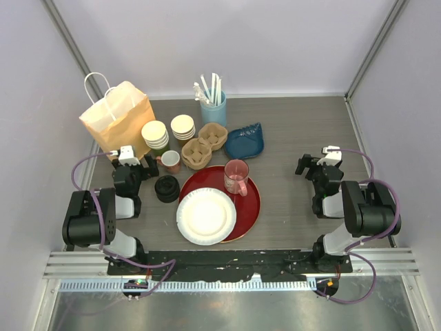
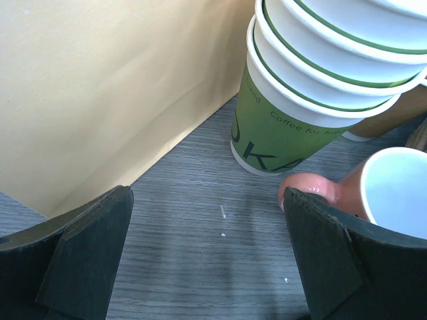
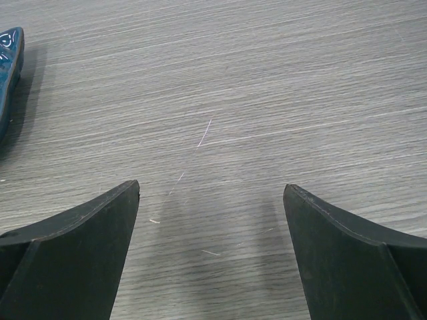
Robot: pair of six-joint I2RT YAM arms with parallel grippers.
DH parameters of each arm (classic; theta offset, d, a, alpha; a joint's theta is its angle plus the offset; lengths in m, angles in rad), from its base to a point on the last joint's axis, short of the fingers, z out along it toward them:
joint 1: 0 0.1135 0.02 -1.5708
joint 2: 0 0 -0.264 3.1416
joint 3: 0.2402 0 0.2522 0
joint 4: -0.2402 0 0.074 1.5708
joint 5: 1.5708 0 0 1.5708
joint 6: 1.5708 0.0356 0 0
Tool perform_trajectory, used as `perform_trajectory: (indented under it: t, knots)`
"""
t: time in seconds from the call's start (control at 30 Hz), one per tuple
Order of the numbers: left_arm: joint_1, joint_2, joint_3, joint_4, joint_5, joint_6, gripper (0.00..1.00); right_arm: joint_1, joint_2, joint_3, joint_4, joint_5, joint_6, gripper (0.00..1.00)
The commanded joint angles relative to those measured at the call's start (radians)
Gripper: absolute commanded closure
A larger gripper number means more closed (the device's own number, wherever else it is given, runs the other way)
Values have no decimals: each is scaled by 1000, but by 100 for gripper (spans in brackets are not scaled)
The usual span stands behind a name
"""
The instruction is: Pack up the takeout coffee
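Observation:
The green-sided cup stack stands outward and reaches higher, so the robot's left gripper should next lift outward and tip down over the cup stack's top rim opposite the paper bag.
A round black plastic lid (image 1: 167, 187) stands on the table left of the red plate. Only black shows from above, so I cannot tell whether it is the takeout coffee. My left gripper (image 1: 134, 165) hovers open behind it, close to the paper bag (image 1: 114, 114). In the left wrist view the left gripper (image 2: 207, 220) has only bare table between its fingers (image 2: 87, 260), with a stack of green-sided lidless cups (image 2: 280, 133) ahead. My right gripper (image 1: 313, 164) stands open at the right, and in its wrist view the right gripper (image 3: 210, 193) is over bare wood.
A salmon mug (image 2: 393, 193) sits by my left gripper's right finger. Two cup stacks (image 1: 155, 134) (image 1: 182, 126), a kraft cup carrier (image 1: 204, 145), a blue utensil cup (image 1: 213, 107) and a blue dish (image 1: 244, 141) stand behind. The red plate (image 1: 251, 200) holds a white plate (image 1: 205, 216) and pink translucent mug (image 1: 236, 177).

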Motion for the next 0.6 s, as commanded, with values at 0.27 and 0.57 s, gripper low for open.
perform_trajectory:
  t: [0.27, 0.57]
  knots:
    - [0, -40, 16, 47, 147, 75, 0, 3, -373, 67, -264, 65, 89, 6]
    - [0, -347, 65, -389, 321, 175, 2, 17, -482, 274, -595, -189, 226, 16]
